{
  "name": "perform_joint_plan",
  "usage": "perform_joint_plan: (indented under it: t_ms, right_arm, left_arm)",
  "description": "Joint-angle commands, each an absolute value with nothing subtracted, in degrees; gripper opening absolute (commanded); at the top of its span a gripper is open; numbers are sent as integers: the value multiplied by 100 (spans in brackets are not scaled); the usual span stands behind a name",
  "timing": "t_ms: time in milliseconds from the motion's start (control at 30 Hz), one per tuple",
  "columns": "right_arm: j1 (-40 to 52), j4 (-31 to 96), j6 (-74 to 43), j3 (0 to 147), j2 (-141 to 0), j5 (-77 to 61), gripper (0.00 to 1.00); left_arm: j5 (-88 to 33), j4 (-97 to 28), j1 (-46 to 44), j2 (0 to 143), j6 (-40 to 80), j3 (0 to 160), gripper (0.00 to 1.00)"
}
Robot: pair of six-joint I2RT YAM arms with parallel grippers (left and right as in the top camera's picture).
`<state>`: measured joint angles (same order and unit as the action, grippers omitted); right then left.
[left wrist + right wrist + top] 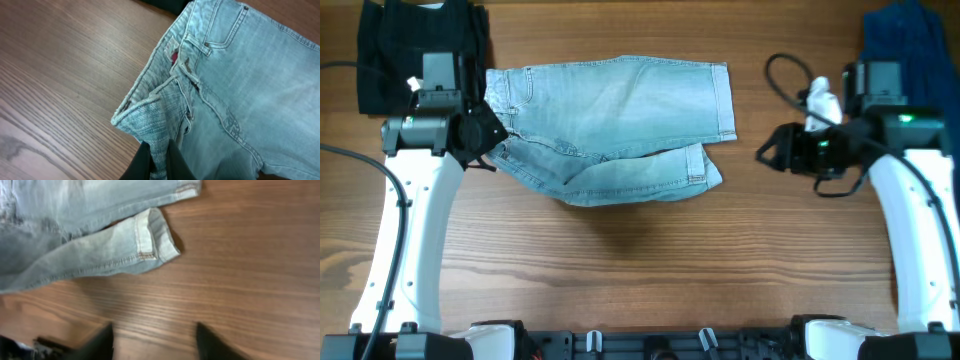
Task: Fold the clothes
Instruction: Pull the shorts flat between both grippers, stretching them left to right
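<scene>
The legs lie side by side, so my left gripper should next carry the pinched corner outward onto the far waistband corner [494,76] [199,5] and let go of it.
The light-blue denim shorts [620,125] lie on the wooden table [640,260], waistband to the left, legs pointing right, one leg partly over the other. My left gripper [492,135] is shut on a pinch of the waistband corner, seen in the left wrist view [159,162] with the shorts [240,85] and their button fly. My right gripper [767,150] is open and empty, hovering over bare wood to the right of the leg hems. In the right wrist view [155,342] the shorts' hems [150,240] lie ahead of its fingers.
A black garment [415,40] lies at the back left corner behind my left arm. A dark royal-blue garment [905,35] lies at the back right. A black cable [790,70] loops near my right wrist.
</scene>
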<state>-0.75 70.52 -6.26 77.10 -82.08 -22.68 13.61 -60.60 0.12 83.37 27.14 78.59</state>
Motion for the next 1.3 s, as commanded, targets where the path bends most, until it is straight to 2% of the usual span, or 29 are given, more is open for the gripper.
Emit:
perform_joint_plan:
  t_ms: [0, 167, 300, 767, 867, 1267]
  right_arm:
    - [285, 6394, -838, 6914, -8416, -2270, 57]
    - [996, 4571, -1028, 5835, -8547, -2082, 57]
    - [1404, 3841, -1227, 5468, -8761, -1662, 56]
    - [1651, 2346, -1212, 5424, -10047, -1476, 51]
    - [1656, 2300, -1221, 5424, -10106, -1481, 44]
    - [1828, 1990, -1212, 5426, -10106, -1627, 39]
  left_arm:
    - [1310, -5972, 60, 8449, 2749, 7865, 4]
    - [1310, -5837, 145, 8595, 2751, 7865, 4]
    - [1308, -5833, 145, 8672, 2751, 7865, 4]
    - [1306, -5924, 145, 8702, 2749, 7865, 4]
    - [1308, -5920, 145, 8702, 2749, 7865, 4]
    - [1308, -5916, 145, 8702, 2746, 7865, 4]
